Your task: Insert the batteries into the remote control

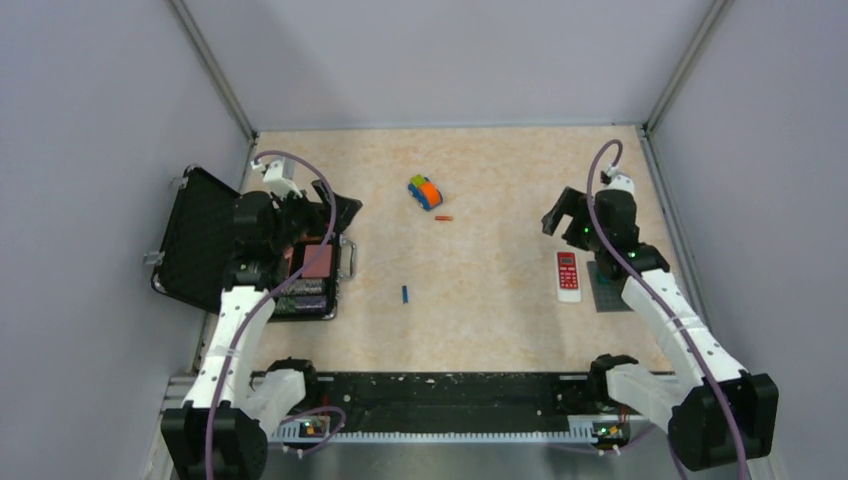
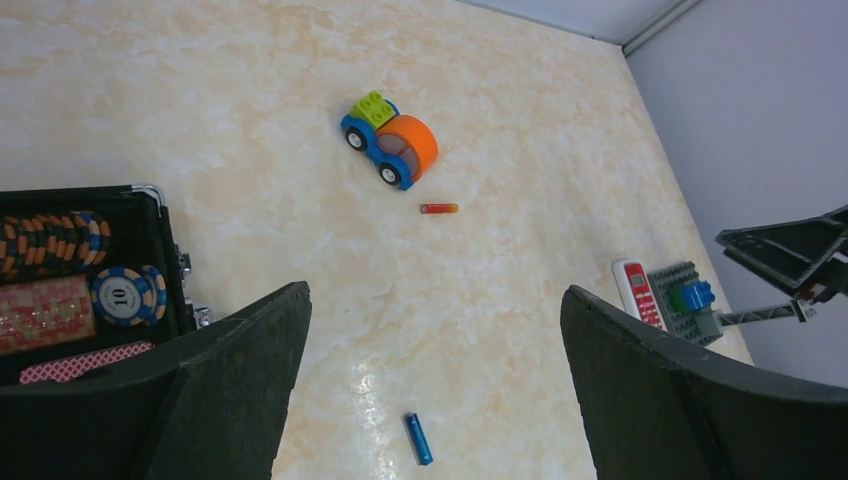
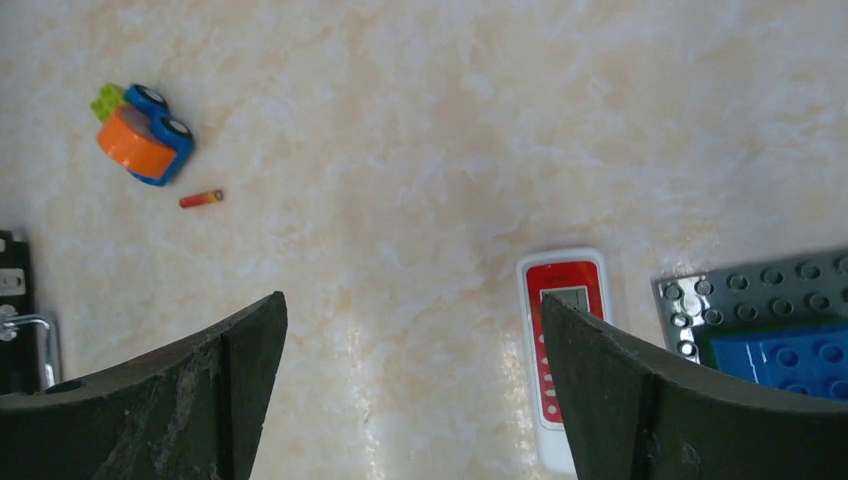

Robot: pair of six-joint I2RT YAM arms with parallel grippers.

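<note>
Next, my right gripper lowers and draws back to straddle the remote's middle [image 1: 568, 277] [image 3: 546, 367], whose width is narrower than the open fingers' gap.
The remote control [image 1: 568, 276] lies face up at the right, its red button panel showing [image 3: 560, 330] [image 2: 637, 291]. The blue battery [image 1: 405, 294] lies alone near the table's middle [image 2: 419, 438]. The orange-red battery [image 1: 444, 217] rests further back, just beside the toy car [image 2: 439, 208] [image 3: 201, 199]. My right gripper [image 1: 562, 212] hovers open above and behind the remote, nothing between its fingers [image 3: 412, 300]; its right finger covers part of the remote in the wrist view. My left gripper [image 1: 330, 215] hangs open and empty over the case's edge [image 2: 435, 292].
An orange, blue and green toy car [image 1: 425, 191] stands at the back centre. An open black case [image 1: 200, 240] with poker chips and cards sits at the left. A blue brick on a grey baseplate [image 1: 610, 285] lies right of the remote. Walls enclose three sides.
</note>
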